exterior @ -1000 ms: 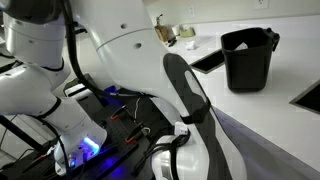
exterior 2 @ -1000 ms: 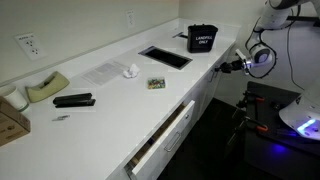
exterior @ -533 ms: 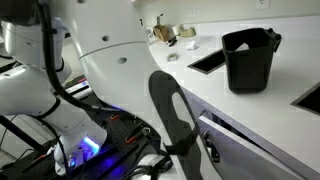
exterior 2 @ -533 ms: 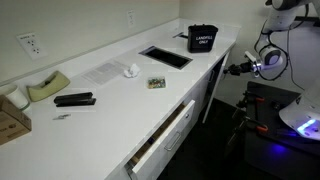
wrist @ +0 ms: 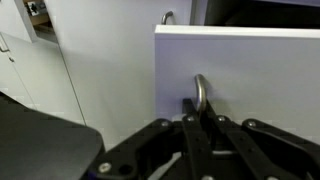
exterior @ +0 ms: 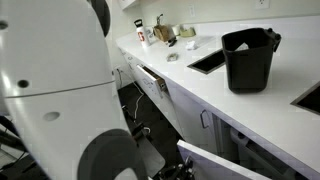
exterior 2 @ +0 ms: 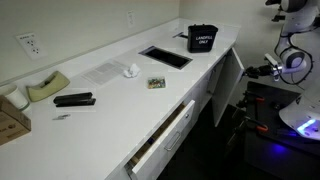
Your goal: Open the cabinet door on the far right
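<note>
The cabinet door is only partly open, so my gripper will next swing the silver bar handle farther from the counter and release it.
The cabinet door is a flat white panel with a short silver bar handle. In the wrist view my gripper is shut on that handle. In an exterior view the cabinet door stands swung out from the counter's far end, with my gripper at its outer edge. In an exterior view the opened cabinet door shows at the bottom edge, below the counter. My arm fills the left of that view and the gripper shows at the bottom edge.
A black bin and dark rectangular openings are on the white counter. A drawer hangs open nearer the camera. The neighbour door's handle shows behind. The robot base with blue light stands by the door.
The door has swung out from nearly closed to well open. My gripper moved away from the counter with the handle in it, and the arm shifted across the exterior view.
</note>
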### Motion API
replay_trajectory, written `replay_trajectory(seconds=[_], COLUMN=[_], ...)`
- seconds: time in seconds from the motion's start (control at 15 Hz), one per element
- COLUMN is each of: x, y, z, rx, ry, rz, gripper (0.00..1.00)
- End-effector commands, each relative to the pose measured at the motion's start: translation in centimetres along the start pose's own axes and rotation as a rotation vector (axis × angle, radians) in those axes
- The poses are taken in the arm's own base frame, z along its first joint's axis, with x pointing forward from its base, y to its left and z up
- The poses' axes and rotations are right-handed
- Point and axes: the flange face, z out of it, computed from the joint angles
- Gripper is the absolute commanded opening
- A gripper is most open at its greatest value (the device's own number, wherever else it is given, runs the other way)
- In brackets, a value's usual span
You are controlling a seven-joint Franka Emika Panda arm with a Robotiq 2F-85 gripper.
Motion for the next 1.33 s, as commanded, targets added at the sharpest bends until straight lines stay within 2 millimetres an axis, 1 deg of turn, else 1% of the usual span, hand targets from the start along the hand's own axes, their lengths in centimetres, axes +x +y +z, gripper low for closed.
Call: replay_trajectory(seconds=[0.0, 0.2, 0.33, 0.53, 0.73, 0.93, 1.13, 1.2, 1.27], x=[1.3, 0.9, 0.1, -1.9, -3.4, -5.2, -7.1, -7.7, -8.0], y=[-3.9, -4.1, -4.7, -5.6, -6.4, -7.5, -8.3, -8.6, -8.8], z=[-7.1, -10.9, -13.0, -14.6, -14.7, -14.1, -13.3, -13.1, -12.9], rx=[0.124, 0.154, 0.185, 0.200, 0.173, 0.048, -0.100, -0.134, -0.164], ry=[0.095, 0.171, 0.231, 0.330, 0.430, 0.497, 0.536, 0.558, 0.572], rz=[-0.049, -0.055, -0.069, -0.092, -0.102, -0.122, -0.185, -0.212, -0.239], gripper=[0.02, 0.02, 0.02, 0.02, 0.02, 0.02, 0.02, 0.15, 0.36])
